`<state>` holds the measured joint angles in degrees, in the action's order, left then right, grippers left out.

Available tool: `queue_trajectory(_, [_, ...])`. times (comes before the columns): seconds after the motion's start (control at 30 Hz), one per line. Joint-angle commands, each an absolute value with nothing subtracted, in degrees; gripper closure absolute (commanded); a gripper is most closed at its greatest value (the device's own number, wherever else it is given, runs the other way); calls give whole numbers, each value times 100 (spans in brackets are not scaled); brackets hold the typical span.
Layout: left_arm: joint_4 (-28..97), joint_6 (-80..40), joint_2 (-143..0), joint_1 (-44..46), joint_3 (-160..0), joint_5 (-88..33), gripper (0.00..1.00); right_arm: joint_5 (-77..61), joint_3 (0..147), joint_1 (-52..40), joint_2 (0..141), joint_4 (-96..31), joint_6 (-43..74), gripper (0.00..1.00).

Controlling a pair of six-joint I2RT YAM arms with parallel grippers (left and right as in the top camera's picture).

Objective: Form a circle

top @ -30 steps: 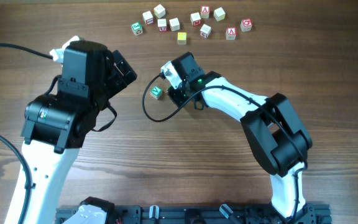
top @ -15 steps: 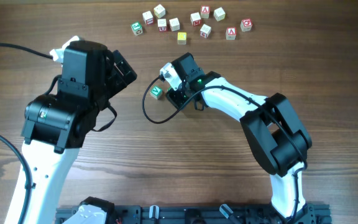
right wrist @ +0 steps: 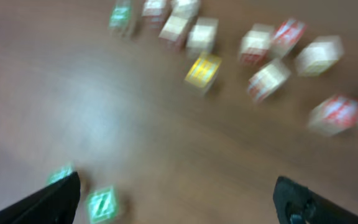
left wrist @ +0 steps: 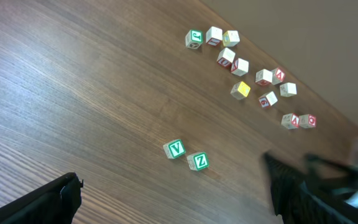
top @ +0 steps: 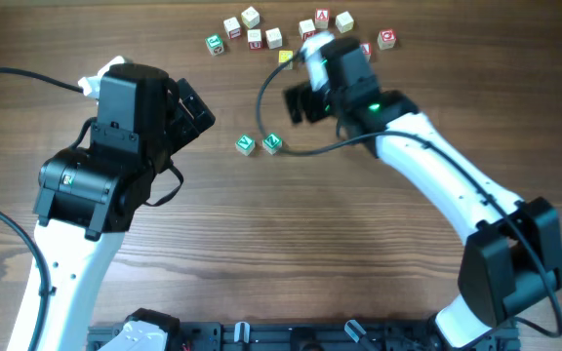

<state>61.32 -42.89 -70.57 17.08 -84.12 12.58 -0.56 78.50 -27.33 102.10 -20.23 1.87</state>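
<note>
My right gripper will move outward and to the right in the overhead view next, then down onto the red "A" cube point(top: 366, 50) point(right wrist: 335, 114), because the cube is beyond the open fingers.
Two green-printed cubes lie side by side at mid-table, a "V" cube point(top: 246, 144) point(left wrist: 175, 149) and a "Z" cube point(top: 272, 143) point(left wrist: 198, 161) point(right wrist: 101, 204). Nothing holds them. My right gripper point(top: 301, 100) point(right wrist: 176, 186) is open and empty. It hovers between this pair and the cubes at the far edge, and its view is blurred. In its view, the "Z" cube shows just inside the left fingertip point(right wrist: 67, 193), but it lies on the table well below. My left gripper point(top: 195, 109) point(left wrist: 173, 180) is open and empty, left of the pair and apart from it.
A bunch of white, red and yellow letter cubes point(top: 310, 34) point(left wrist: 253, 78) point(right wrist: 260, 56) lies along the far edge. It includes a yellow cube point(top: 285, 58) point(right wrist: 202, 70) and a lone green cube point(top: 215, 44) at its left end. A black cable point(top: 291, 151) loops by the pair.
The right gripper opened and let go of the "Z" cube beside the "V" cube. It then swung up and away toward the far bunch. The left arm stayed still.
</note>
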Motion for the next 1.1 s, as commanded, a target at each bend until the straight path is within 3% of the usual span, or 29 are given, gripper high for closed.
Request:
queue_trajectory(0.0, [6114,-4241,-7052,1675,-8438,1310,0,235,7852,-2078,10527,-1365,644,1])
queue_trajectory(0.17, [6114,-4241,-7052,1675,-8438,1310,0,193,8071,-1592,11430,-532,681,1])
queue_trajectory(0.63, [6112,-4241,-7052,1675,-8438,1310,0,390,10582,-1160,14337,-497,832,2])
queue_trajectory(0.7, [6114,-4241,-7052,1675,-8438,1310,0,412,10624,-1160,14475,-467,836,10])
queue_trajectory(0.83, [6114,-4241,-7052,1675,-8438,1310,0,814,10709,-1160,14431,-611,746,38])
queue_trajectory(0.97, [6114,-4241,-7052,1675,-8438,1310,0,854,11024,-1160,13902,-1612,705,76])
queue_trajectory(1.07, [6114,-4241,-7052,1675,-8438,1308,0,823,11067,-1162,13340,-2281,705,85])
